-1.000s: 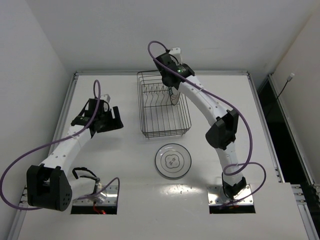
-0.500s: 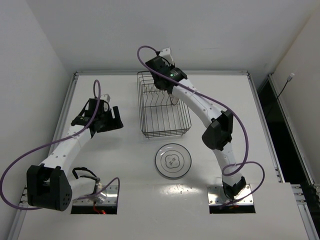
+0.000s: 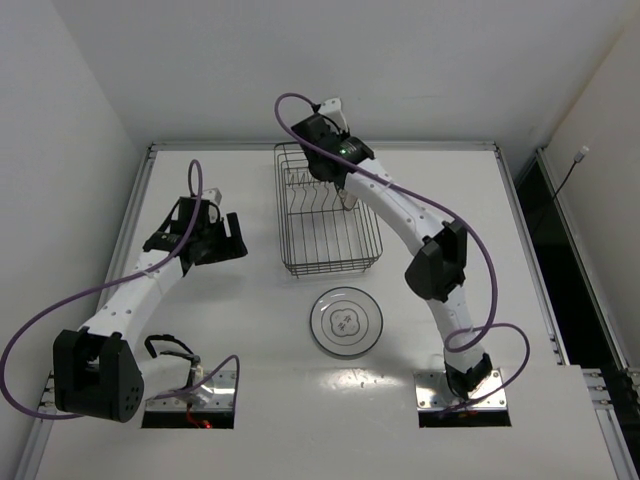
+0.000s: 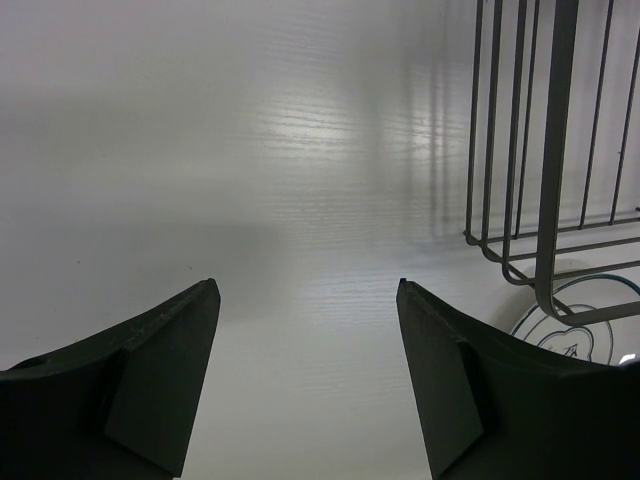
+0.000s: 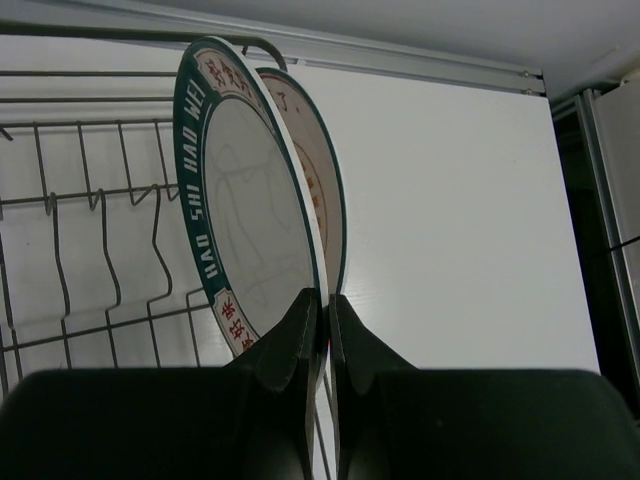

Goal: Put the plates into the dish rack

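The robot will move its right gripper down and release the teal-banded plate's edge among the rack's wires beside the red-orange-marked plate, since those pegs lie below that right gripper.
The dish rack (image 3: 283, 215) stands at the back middle of the table. My right gripper (image 5: 325, 300) is shut on the lower rim of the plate with the dark teal band (image 5: 245, 200), holding it upright on edge over the rack's prongs (image 5: 100, 220). Close behind it stands a second plate with red-orange marks (image 5: 325, 175), also upright. From above these plates show edge-on under my right wrist (image 3: 348, 196). A pale plate with thin rings and a centre motif (image 3: 346, 322) lies flat on the table in front of the rack. My left gripper (image 4: 305, 290) is open over bare table, left of the rack.
The rack's near corner (image 4: 545, 150) and part of the flat plate (image 4: 575, 335) show at the right of the left wrist view. Walls close in the table on the left and at the back, and a raised rail (image 3: 320, 146) runs along the back edge.
My right arm swung left over the rack with the teal-banded plate, then held nearly still over the last half second. The left arm has not moved.
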